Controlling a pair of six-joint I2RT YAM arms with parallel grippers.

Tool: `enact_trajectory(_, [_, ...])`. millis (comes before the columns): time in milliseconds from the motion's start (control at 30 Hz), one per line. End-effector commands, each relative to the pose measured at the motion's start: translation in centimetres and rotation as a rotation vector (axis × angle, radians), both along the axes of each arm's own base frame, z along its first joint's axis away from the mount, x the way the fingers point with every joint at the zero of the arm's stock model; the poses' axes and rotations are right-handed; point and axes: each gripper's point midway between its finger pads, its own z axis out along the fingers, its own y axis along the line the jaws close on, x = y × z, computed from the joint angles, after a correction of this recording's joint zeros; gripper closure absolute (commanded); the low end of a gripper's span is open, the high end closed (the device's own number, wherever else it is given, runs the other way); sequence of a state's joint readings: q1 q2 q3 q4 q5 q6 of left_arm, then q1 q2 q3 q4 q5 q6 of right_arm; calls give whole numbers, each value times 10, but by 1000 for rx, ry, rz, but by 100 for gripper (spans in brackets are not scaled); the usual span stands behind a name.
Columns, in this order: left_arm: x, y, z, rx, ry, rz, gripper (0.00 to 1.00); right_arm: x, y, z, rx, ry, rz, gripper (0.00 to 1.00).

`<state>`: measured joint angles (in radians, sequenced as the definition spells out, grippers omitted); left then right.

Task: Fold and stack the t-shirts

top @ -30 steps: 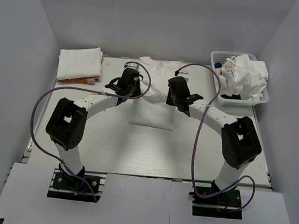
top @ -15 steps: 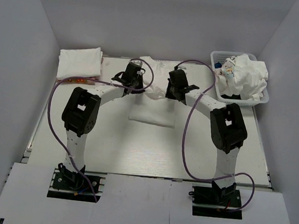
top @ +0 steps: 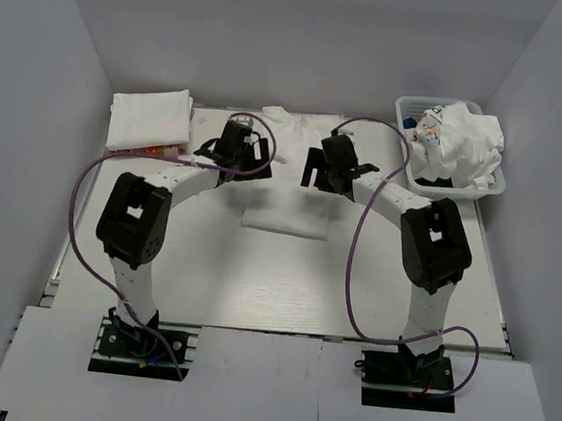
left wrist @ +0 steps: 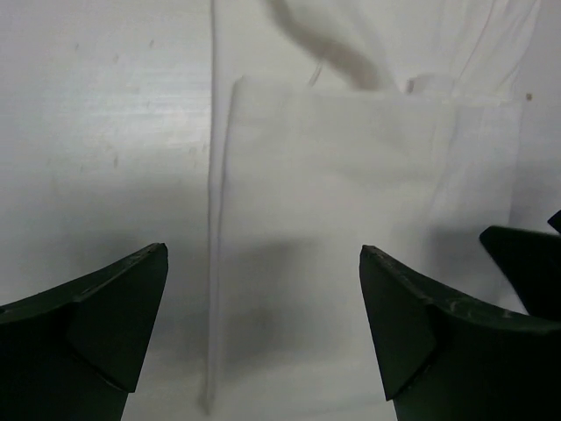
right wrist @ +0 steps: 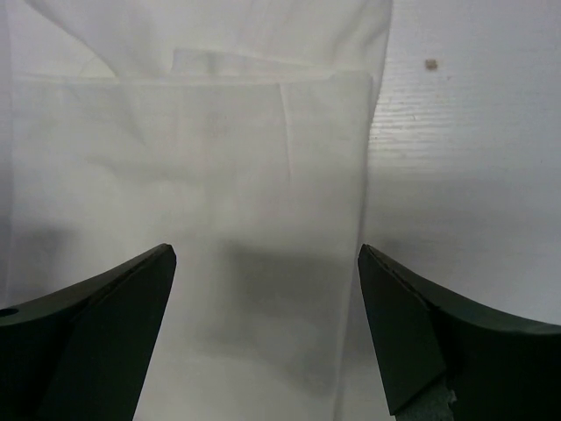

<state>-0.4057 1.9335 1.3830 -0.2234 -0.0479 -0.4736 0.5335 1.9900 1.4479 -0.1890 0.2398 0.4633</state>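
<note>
With the folded panel (left wrist: pixel 351 175) already flat, the t-shirt's near stack-side corner (left wrist: pixel 214 405) lies below and back, so next my left gripper will go back and down to pinch it.
A white t-shirt (top: pixel 283 209) lies flat in a narrow fold at the table's back centre, its collar end toward the far wall. My left gripper (top: pixel 238 156) hangs open just above the shirt's left side. In the left wrist view the left gripper (left wrist: pixel 263 324) has nothing between its fingers, and the t-shirt's folded panel (left wrist: pixel 351 175) lies beneath. My right gripper (top: pixel 325 170) is open over the shirt's right side. The right wrist view shows the right gripper (right wrist: pixel 267 324) empty above the t-shirt's right edge (right wrist: pixel 193 158).
A stack of folded white t-shirts (top: pixel 150 119) sits at the back left corner. A white lattice basket (top: pixel 404 108) at the back right holds crumpled white shirts (top: pixel 464 139). Bare table (top: pixel 284 281) stretches in front of the shirt. White walls enclose the table on three sides.
Both grippers carried the shirt's cloth toward the back of the table, then opened and let it go. The shirt now lies flat, and both arms have drawn slightly back.
</note>
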Motion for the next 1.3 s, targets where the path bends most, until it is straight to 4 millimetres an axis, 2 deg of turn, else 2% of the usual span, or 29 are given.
enact_trajectory(0, [-30,15,37,-46,-49,42,0,-20,7,30,93,-52,60,10])
enact_trajectory(67, [-55,22,16,-45,5,37,0,-32,7,32,121,-28,75,10])
enact_trajectory(100, [-64,23,20,-53,3,30,0,-50,-1,22,112,12,77,10])
enact_trajectory(133, [-72,23,15,-48,14,21,0,-56,-3,19,117,25,78,10])
enact_trajectory(167, [-84,27,0,-40,52,29,0,-69,-4,7,136,64,89,10])
enact_trajectory(200, [-90,24,-1,-47,54,13,0,-82,-8,8,151,71,94,10])
enact_trajectory(233, [-100,24,-10,-49,82,-1,0,-84,-8,9,174,63,97,10])
enact_trajectory(267, [-102,23,-13,-56,84,-9,0,-96,-11,-2,183,97,92,10])
enact_trajectory(300, [-102,21,-14,-73,79,-10,0,-101,-11,0,199,98,98,10])
enact_trajectory(333, [-106,21,-22,-70,101,-16,2,-111,-15,-10,201,121,87,10])
enact_trajectory(367, [-107,21,-24,-71,100,-16,2,-119,-10,-10,232,147,110,10])
enact_trajectory(567, [-106,16,-47,-76,143,-22,16,-134,-12,-30,247,202,99,10])
enact_trajectory(600, [-107,15,-53,-74,166,-27,22,-133,-14,-32,243,202,80,13])
enact_trajectory(633, [-108,14,-53,-79,169,-33,33,-134,-14,-35,236,208,78,17])
enact_trajectory(733, [-113,10,-58,-97,188,-56,49,-134,-18,-43,226,223,55,26])
enact_trajectory(767, [-112,7,-56,-107,183,-64,62,-135,-18,-45,228,224,55,36])
enact_trajectory(833, [-117,10,-58,-102,196,-63,70,-136,-17,-46,234,235,47,49])
enact_trajectory(867, [-120,11,-58,-102,197,-63,76,-135,-16,-42,239,224,49,61])
enact_trajectory(900, [-126,11,-63,-104,215,-70,80,-135,-16,-41,239,222,49,66])
enact_trajectory(933, [-126,8,-59,-122,203,-84,94,-137,-16,-43,237,225,51,75])
enact_trajectory(967, [-124,7,-58,-126,193,-85,100,-139,-19,-44,233,227,46,82])
enact_trajectory(1000, [-130,5,-57,-140,203,-102,100,-131,-19,-39,250,195,37,86])
enact_trajectory(1067, [-130,4,-52,-145,190,-116,100,-134,-16,-36,252,195,56,100])
enact_trajectory(1100, [-131,5,-50,-145,192,-116,100,-135,-15,-35,246,191,67,100])
enact_trajectory(1133, [-133,0,-38,-156,164,-142,100,-138,-14,-29,255,187,84,100])
enact_trajectory(1167, [-141,1,-38,-158,175,-160,100,-141,-11,-26,266,187,105,100])
enact_trajectory(1200, [-145,0,-32,-170,162,-170,100,-156,-16,-28,258,219,116,100])
enact_trajectory(1233, [-151,-3,-25,-181,149,-189,100,-162,-16,-18,267,209,129,100])
enact_trajectory(1267, [-164,-1,-13,-199,141,-207,100,-172,-20,-19,255,233,133,100])
